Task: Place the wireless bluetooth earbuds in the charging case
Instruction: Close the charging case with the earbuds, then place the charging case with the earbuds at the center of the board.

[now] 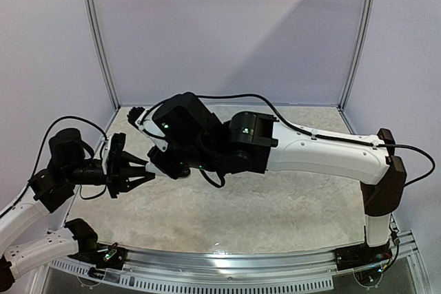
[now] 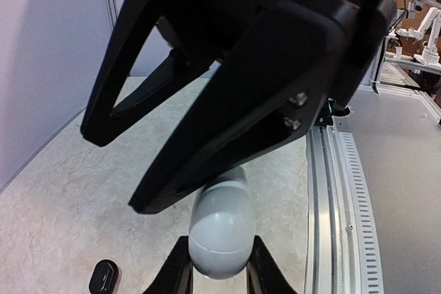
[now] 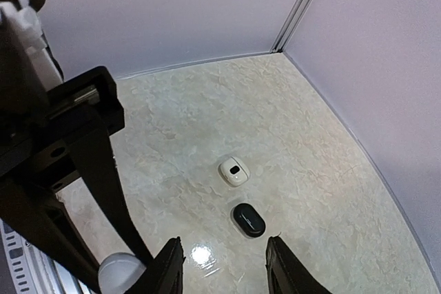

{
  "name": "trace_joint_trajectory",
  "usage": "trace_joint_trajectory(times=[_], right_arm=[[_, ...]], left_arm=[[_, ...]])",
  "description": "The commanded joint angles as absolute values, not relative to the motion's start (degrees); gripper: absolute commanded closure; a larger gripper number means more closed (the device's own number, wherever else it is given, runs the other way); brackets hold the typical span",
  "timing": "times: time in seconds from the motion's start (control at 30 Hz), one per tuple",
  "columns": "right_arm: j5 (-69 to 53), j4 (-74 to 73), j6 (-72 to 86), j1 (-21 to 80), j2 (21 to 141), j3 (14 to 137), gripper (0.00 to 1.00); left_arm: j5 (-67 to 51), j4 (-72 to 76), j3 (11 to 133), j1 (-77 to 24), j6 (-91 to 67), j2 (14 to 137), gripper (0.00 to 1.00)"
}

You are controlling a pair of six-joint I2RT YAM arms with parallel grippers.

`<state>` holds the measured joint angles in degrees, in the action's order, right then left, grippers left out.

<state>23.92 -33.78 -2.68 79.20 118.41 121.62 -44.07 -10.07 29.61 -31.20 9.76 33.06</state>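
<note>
I will next lower my left gripper outward and let go of the charging case (image 2: pixel 220 228) on the bare tabletop beyond the black oval case (image 2: pixel 47 273), because that spot is below my left gripper and outward of it.
A pale grey egg-shaped charging case (image 2: pixel 220 228) with a seam round it sits between the tips of my left gripper (image 2: pixel 220 270), which is shut on it above the table. My left gripper (image 1: pixel 138 174) points right. My right gripper (image 1: pixel 160 169) hangs close over it, its black fingers (image 2: pixel 262 80) filling the left wrist view just above the case. In the right wrist view my right gripper (image 3: pixel 224 266) is open and holds nothing, and the case (image 3: pixel 120 273) shows at the lower left. I can make out no earbuds in any view.
On the marble-patterned table lie a small white rounded case with a dark window (image 3: pixel 233 171) and a black oval case (image 3: pixel 249 219), just beyond the right fingertips. The black one (image 2: pixel 103 277) also shows left of my left gripper. A metal rail (image 2: pixel 331 191) runs along the near edge. Walls enclose the table.
</note>
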Motion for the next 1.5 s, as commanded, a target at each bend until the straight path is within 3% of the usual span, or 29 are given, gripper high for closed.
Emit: trace_joint_trajectory(times=[0.0,0.2,0.37,0.67,0.87,1.3,1.37,1.47], right_arm=[[24.31,-35.7,2.15,80.57,114.76,117.73,0.58],[35.79,-38.97,10.33,77.63,110.38,114.62,0.58],[36.09,-47.49,27.19,70.23,103.68,104.48,0.56],[28.08,-45.39,49.18,60.03,90.65,74.06,0.51],[28.81,-42.46,56.87,59.54,82.12,62.45,0.46],[25.33,-43.25,62.88,58.67,79.44,56.16,0.28],[25.2,-43.12,63.16,58.64,79.75,56.31,0.25],[24.89,-43.66,63.52,58.62,80.3,56.92,0.23]], left_arm=[[-40.91,-6.06,30.5,-31.82,5.81,33.64,1.0],[-38.15,-5.81,30.72,-31.52,-3.89,36.49,1.0],[-34.28,-10.05,34.33,-28.48,-15.43,44.13,1.0],[-36.65,-32.46,56.26,-15.31,-16.54,72.78,1.0],[-36.94,-44.96,74.79,-11.98,-14.46,95.86,1.0],[-41.66,-22.54,78.33,-10.61,-29.82,119.53,1.0],[-40.98,-20.78,76.91,-10.56,-31.28,120.56,0.91],[-40.16,-19.6,74.38,-10.58,-33.0,120.97,0.58]])
